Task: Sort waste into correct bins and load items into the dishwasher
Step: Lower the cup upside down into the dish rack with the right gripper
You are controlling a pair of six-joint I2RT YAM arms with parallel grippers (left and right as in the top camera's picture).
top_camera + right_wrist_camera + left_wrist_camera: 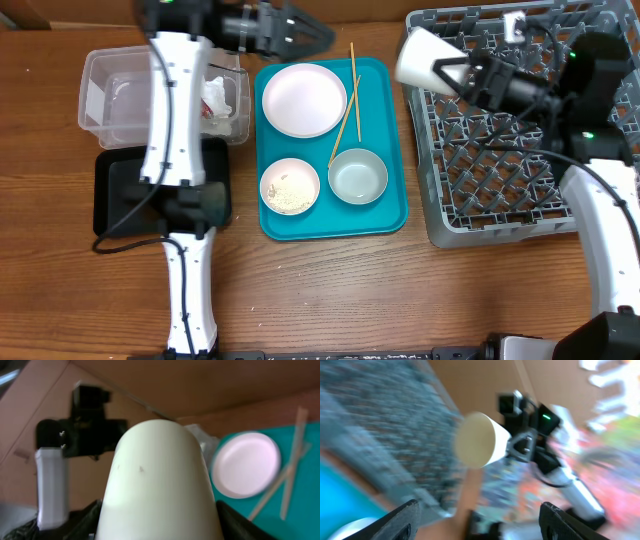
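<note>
The rack's near corner [464, 211] by the teal tray is empty, so the robot's right gripper will next pull back, tilt down and lower the cup [422, 58] into that spot.
My right gripper [458, 72] is shut on a small white cup [422, 58], held on its side above the left edge of the grey dish rack [500, 170]. In the right wrist view the cup [160, 475] fills the space between the fingers [160, 527]. My left gripper [298, 30] is open and empty above the table beyond the teal tray. Its view is blurred, with its fingers [480, 525] wide apart and the cup [480, 440] ahead. The pink plate [303, 98], chopsticks [347, 100], a bowl with rice [290, 186] and an empty bowl [357, 177] lie on the teal tray.
The teal tray [385, 215] sits mid-table. The clear tub [120, 95] at the left holds a white napkin and a red wrapper [216, 97]. The black tray [118, 190] lies in front of it, partly under the left arm. The plate [246, 464] also shows in the right wrist view.
</note>
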